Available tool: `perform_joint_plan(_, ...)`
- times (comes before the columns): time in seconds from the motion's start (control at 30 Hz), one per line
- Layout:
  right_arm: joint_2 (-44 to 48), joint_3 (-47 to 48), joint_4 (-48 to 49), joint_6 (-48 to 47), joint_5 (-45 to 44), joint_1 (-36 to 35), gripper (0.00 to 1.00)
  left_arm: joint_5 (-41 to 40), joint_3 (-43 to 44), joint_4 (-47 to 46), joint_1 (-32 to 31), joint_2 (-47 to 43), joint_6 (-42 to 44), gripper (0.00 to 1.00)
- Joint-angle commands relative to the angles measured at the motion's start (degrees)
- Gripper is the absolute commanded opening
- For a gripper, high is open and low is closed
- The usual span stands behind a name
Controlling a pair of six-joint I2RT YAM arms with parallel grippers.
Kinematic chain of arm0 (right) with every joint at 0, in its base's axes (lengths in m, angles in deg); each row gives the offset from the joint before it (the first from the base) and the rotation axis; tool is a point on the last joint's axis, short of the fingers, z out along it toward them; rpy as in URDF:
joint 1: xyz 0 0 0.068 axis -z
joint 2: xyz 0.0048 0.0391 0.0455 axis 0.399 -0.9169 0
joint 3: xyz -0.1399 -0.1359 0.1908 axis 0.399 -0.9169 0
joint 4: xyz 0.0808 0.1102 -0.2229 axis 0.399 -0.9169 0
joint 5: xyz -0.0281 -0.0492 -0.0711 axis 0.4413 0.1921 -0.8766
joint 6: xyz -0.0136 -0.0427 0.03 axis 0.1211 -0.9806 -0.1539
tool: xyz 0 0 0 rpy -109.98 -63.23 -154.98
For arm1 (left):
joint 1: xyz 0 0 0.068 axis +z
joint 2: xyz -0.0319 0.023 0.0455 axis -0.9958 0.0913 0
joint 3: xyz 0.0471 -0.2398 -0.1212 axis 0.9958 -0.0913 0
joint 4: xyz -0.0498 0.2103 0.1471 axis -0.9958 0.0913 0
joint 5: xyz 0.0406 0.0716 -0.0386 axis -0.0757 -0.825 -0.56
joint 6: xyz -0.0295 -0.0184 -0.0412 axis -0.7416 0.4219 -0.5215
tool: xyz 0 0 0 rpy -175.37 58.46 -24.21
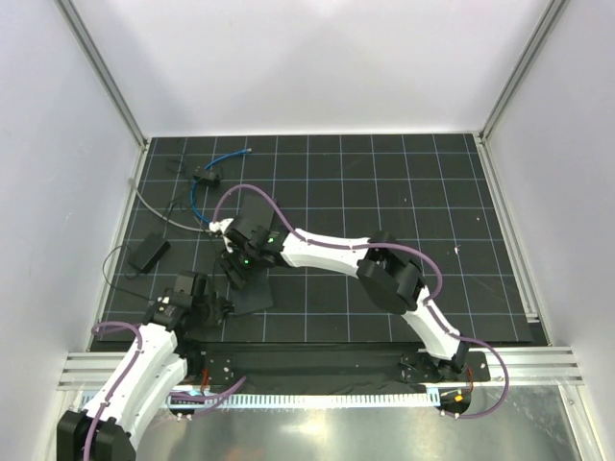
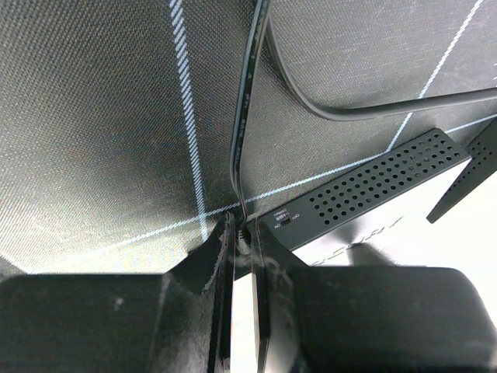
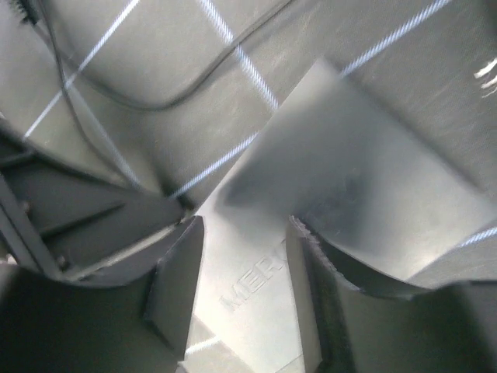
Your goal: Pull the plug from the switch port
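Observation:
My left gripper pulls away outward over the bare mat by the black adapter next and releases the thin wire, as the wire still enters the slab.
The thin bright-blue cable (image 1: 194, 197) curves over the far-left mat; one pale tip (image 1: 247, 151) lies loose. Its other end runs toward my right wrist, and no plug shows there. The small black box (image 1: 207, 177) sits beside the cable; its port is too small to see. My left gripper (image 1: 221, 306) (image 2: 245, 233) is at a corner of the wide flat black slab (image 1: 258, 296) (image 2: 373, 175), shut on the thin black wire (image 2: 241, 140) where it enters the slab. My right gripper (image 1: 238, 267) (image 3: 245, 233) is open just above the slab's glossy top (image 3: 342, 155).
A grey cable (image 1: 154, 209) runs in from the left wall. A black adapter (image 1: 149, 253) lies at the left with a thin wire. White walls with metal rails enclose the gridded black mat (image 1: 384, 192).

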Motion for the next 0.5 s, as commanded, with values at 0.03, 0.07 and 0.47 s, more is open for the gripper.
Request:
perform_joint_plan(0.03, -1.71, 6.79, -7.27, -1.0, -14.28, -2.64, 0.58, -3.28, -1.4, 0.68, -0.1, -1.46, -0.36, 0.0)
perform_joint_plan(0.07, -1.98, 7.24, -7.72, -0.04, -15.81, -3.08, 0.61, -3.19, -1.49, 0.42, -0.1, -1.72, -0.45, 0.0)
perform_joint_plan(0.47, -5.14, 9.71, -11.95, 6.47, -27.95, -6.52, 0.83, -2.66, -2.63, 0.07, -0.1, -3.83, -0.8, 0.0)
